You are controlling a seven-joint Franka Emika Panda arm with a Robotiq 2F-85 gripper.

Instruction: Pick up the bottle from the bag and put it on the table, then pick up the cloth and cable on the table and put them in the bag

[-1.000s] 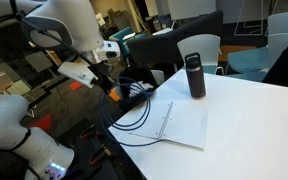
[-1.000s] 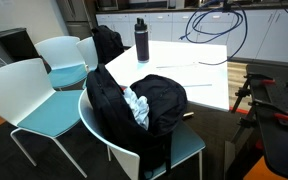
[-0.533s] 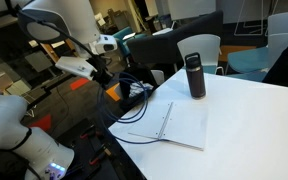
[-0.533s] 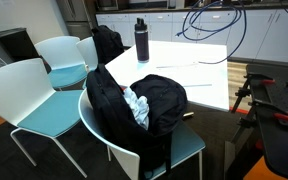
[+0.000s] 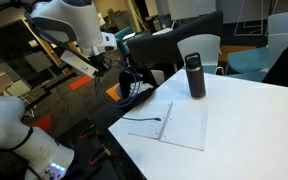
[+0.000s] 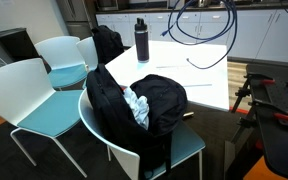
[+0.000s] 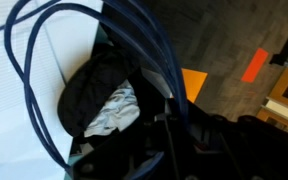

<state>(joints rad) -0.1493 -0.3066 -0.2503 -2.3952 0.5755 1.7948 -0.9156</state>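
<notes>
I need to move my gripper outward and down over the black bag's opening (image 6: 144, 108) (image 7: 114, 110) and let go of the loosely hanging cable loops, because the opening is below my gripper and farther outward.
The dark blue cable (image 5: 134, 85) hangs in loose loops from my gripper (image 5: 114, 67), which is shut on it beside the white table's (image 5: 249, 120) near-left corner. In the wrist view the cable (image 7: 134, 40) runs up from between my gripper's (image 7: 174, 125) dark fingers. Below it lies the black bag (image 7: 84, 95), open, with the white-grey cloth (image 7: 114, 108) inside. The bag (image 6: 159, 100) sits on a chair, and the cloth (image 6: 136, 106) shows in its opening. The cable loops (image 6: 199, 25) hang above the table (image 6: 209, 88). The dark bottle (image 5: 194, 75) (image 6: 142, 41) stands upright on the table.
An open white notebook with a spiral binding lies on the table near the front edge. Teal chairs (image 6: 29, 95) stand beside the bag's chair. A second black bag (image 6: 108, 45) rests on a far chair. Orange marks (image 7: 194, 82) show on the floor.
The arm has risen with the cable, whose loose end still reaches over the table; the loops still hang free and have shifted toward the bottle's side of the table.
</notes>
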